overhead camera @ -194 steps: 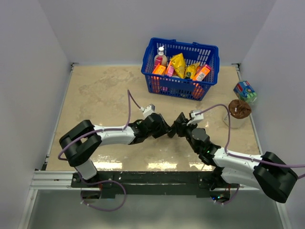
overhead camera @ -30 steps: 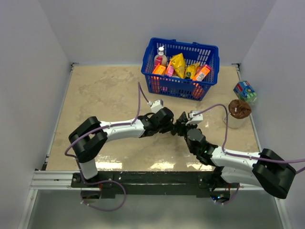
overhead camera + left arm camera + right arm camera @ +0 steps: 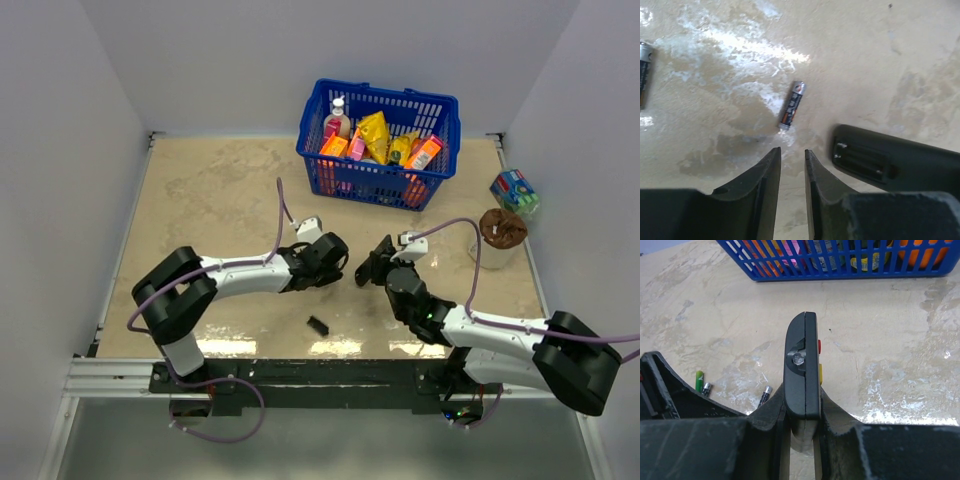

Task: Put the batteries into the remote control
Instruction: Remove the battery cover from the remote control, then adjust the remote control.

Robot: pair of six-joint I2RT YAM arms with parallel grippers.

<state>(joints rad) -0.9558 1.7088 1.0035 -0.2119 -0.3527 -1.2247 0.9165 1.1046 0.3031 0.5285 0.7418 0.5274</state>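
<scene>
The left gripper's fingers stand empty, so the right gripper will next move up and to the left in the top view to release the remote between them.
The remote control (image 3: 802,365) stands on its edge between the fingers of my right gripper (image 3: 802,399), which is shut on its lower end. Its open battery bay (image 3: 862,160) faces my left gripper (image 3: 792,150). The left gripper's jaws stand a narrow gap apart with nothing between them, just above the table. One of the batteries (image 3: 792,105) lies on the table just ahead of the left fingertips, and another (image 3: 643,72) is cut off by the left edge. The right wrist view shows a green battery (image 3: 699,379) and a dark one (image 3: 765,395) lying left of the remote.
A small black flat piece (image 3: 318,325) lies near the table's front edge. A blue basket (image 3: 378,140) of groceries stands at the back. At the right edge are a cup with a brown thing (image 3: 502,232) and a small box (image 3: 514,190).
My left gripper has drawn back to the left, away from the remote, and a gap has opened between the two grippers. The small black piece now lies on the table in front.
</scene>
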